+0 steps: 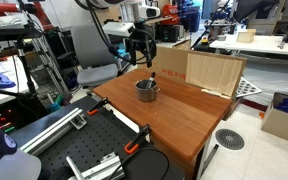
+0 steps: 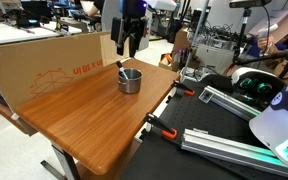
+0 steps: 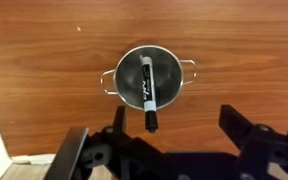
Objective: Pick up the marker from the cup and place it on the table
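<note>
My gripper moves down onto the marker's black upper end next, its open fingers on either side, because that end sticks out over the cup's rim.
The shiny grey metal cup stands on the reddish-brown wooden table. The white marker with a black label band and a black cap leans in it, one end sticking out over the rim. Both exterior views show the cup with the marker poking up. My gripper is open and empty, hovering above the cup; in the exterior views it hangs over the cup's far side, apart from it.
A cardboard panel stands on the table's back edge, also shown in an exterior view. A black perforated bench with clamps adjoins the table. A cardboard box sits on the floor.
</note>
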Controlling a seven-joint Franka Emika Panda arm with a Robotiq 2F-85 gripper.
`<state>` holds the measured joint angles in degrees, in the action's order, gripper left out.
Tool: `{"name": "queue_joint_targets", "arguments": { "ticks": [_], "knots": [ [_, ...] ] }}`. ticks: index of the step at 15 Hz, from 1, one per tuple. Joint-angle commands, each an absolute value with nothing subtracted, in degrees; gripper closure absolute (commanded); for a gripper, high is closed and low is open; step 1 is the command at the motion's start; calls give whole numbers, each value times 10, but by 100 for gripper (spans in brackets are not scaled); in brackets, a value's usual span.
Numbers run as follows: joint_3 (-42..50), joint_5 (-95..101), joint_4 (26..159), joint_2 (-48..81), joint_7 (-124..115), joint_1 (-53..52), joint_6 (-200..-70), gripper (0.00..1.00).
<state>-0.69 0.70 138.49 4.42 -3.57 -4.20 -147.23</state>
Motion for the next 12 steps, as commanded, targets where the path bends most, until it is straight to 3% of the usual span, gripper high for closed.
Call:
{"name": "queue_joint_targets", "arguments": {
  "ticks": [1, 12],
  "knots": [
    [-8, 55, 1346, 96, -85, -45, -1479, 0],
    [21, 113, 1317, 201, -118, -71, -1596, 0]
  ]
}}
